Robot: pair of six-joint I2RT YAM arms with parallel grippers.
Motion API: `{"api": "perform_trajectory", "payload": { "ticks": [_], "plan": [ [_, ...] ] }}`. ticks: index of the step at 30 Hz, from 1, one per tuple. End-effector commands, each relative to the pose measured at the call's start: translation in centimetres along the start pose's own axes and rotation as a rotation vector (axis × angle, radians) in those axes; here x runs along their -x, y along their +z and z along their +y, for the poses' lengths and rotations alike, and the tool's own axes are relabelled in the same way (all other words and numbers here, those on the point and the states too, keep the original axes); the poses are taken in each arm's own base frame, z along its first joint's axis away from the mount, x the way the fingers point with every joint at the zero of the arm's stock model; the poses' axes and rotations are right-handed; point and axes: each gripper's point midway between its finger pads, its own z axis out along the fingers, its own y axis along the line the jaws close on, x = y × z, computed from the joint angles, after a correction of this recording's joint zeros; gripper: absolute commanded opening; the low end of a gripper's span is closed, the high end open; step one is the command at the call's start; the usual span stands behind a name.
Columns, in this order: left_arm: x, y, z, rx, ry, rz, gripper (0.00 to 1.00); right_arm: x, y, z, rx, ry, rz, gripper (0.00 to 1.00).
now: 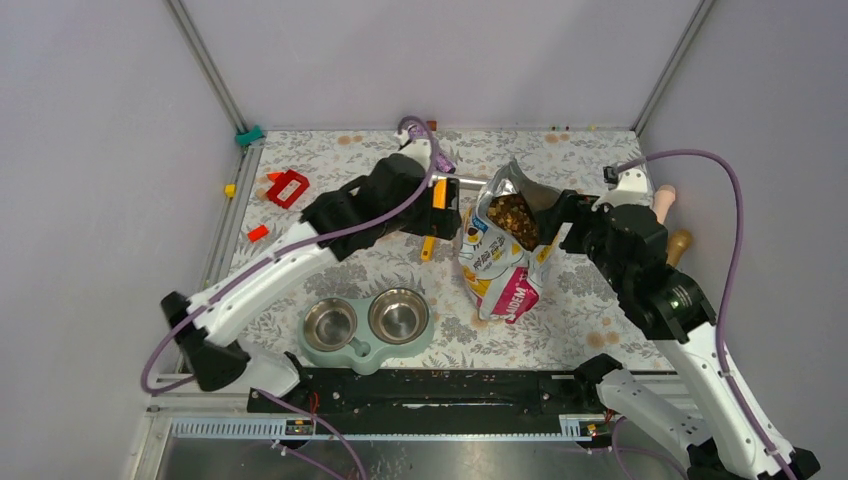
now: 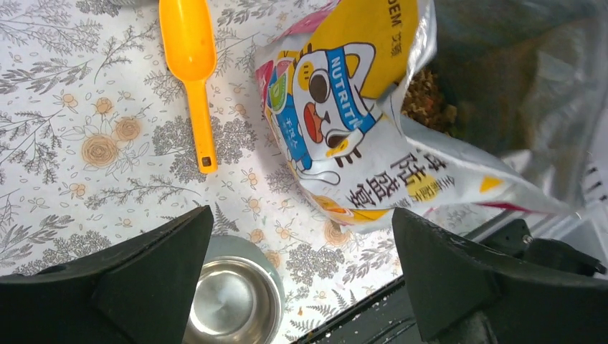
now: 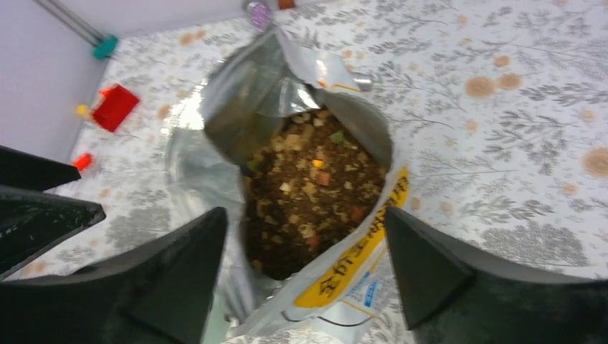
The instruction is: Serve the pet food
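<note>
The robot will move its left gripper away from the bag and down around the orange scoop's handle (image 1: pixel 429 246) next, because that handle lies beside the bag (image 1: pixel 500 270).
The pet food (image 3: pixel 315 186) is a brown heap with tan and red bits inside the open foil bag (image 1: pixel 500 270), and it also shows in the bag's mouth (image 1: pixel 514 220). My right gripper (image 3: pixel 305 279) hovers open over the bag's near rim, with the mouth between its wide jaws. My right gripper (image 1: pixel 552 208) sits at the bag's right side. My left gripper (image 1: pixel 455 222) is open at the bag's left, above the orange scoop (image 2: pixel 188 43) lying on the cloth. Nothing is between the fingers of my left gripper (image 2: pixel 301 272). The cartoon-cat face of the bag (image 2: pixel 344 107) leans toward it.
The pale green feeder (image 1: pixel 362 350) with two steel bowls stands near the front, and one bowl (image 2: pixel 229 301) lies under my left fingers. A red block (image 1: pixel 288 187) and small coloured pieces lie at the back left. Wooden pieces (image 1: pixel 678 243) are at the right edge.
</note>
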Motion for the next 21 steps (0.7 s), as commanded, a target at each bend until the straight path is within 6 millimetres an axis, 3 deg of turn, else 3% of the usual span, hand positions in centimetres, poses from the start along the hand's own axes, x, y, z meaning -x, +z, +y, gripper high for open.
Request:
{"api": "perform_trajectory", "payload": {
  "ticks": [1,5,8,12,15,21],
  "plan": [
    [3.4,-5.3,-0.4,-0.124,-0.024,-0.204,0.99,1.7,-0.9,2.1,0.124,0.042,-0.077,0.98],
    [3.2,-6.5,2.4,-0.066,-0.062,-0.269,0.99,1.7,-1.6,0.5,0.068,0.056,-0.129,1.0],
    [2.2,-4.6,5.1,-0.036,-0.127,-0.222,0.99,1.6,-2.2,-2.1,-0.043,0.08,-0.188,0.99],
    [0.0,1.4,8.8,0.006,-0.187,-0.097,0.99,1.7,-3.6,-5.9,-0.199,0.121,-0.29,1.0],
    [-1.9,6.0,9.6,0.0,-0.202,0.03,0.99,1.7,-5.0,-7.9,-0.272,0.149,-0.354,1.0],
    [-4.8,13.8,12.0,0.114,-0.178,0.197,0.98,1.2,-6.3,-9.5,-0.314,0.175,-0.406,0.99]
  ]
}}
